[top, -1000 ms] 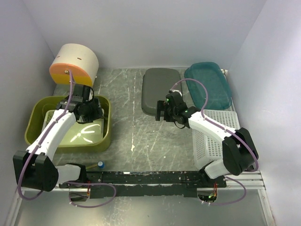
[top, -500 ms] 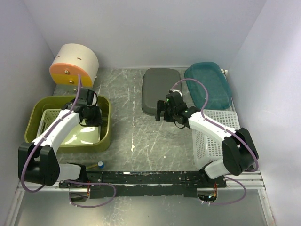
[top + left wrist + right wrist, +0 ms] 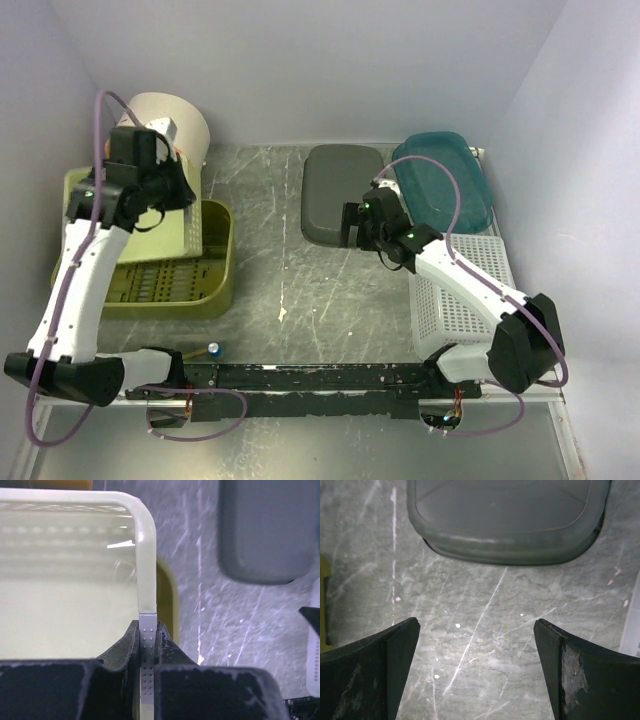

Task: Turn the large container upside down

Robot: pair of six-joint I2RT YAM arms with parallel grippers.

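The robot needs to swing its left gripper to the right in the top view and turn the tray [image 3: 192, 228] over to let it go on the bare tabletop, because that part of the tabletop is clear.
The large container [image 3: 222, 272] is an olive-green tub standing upright at the left of the table, its slotted bottom bare. My left gripper [image 3: 163, 193] is raised above its far side and shut on the rim of a pale green tray [image 3: 192, 228], which hangs roughly level over the tub. In the left wrist view the fingers [image 3: 165, 640] pinch that pale tray's [image 3: 70, 605] rim, with the olive rim [image 3: 169, 595] just behind. My right gripper [image 3: 352, 225] hovers open over bare table [image 3: 476, 630] at mid-table, far from the tub.
A beige and orange drum [image 3: 170, 122] lies behind the tub. A grey upturned container [image 3: 343, 188] and a teal bin [image 3: 442, 180] sit at the back right. A white perforated basket [image 3: 462, 290] stands under the right arm. A small blue item [image 3: 214, 349] lies by the base rail.
My left gripper closed on the pale tray's rim and lifted it out of the olive tub, up and toward the back. The right arm shifted slightly.
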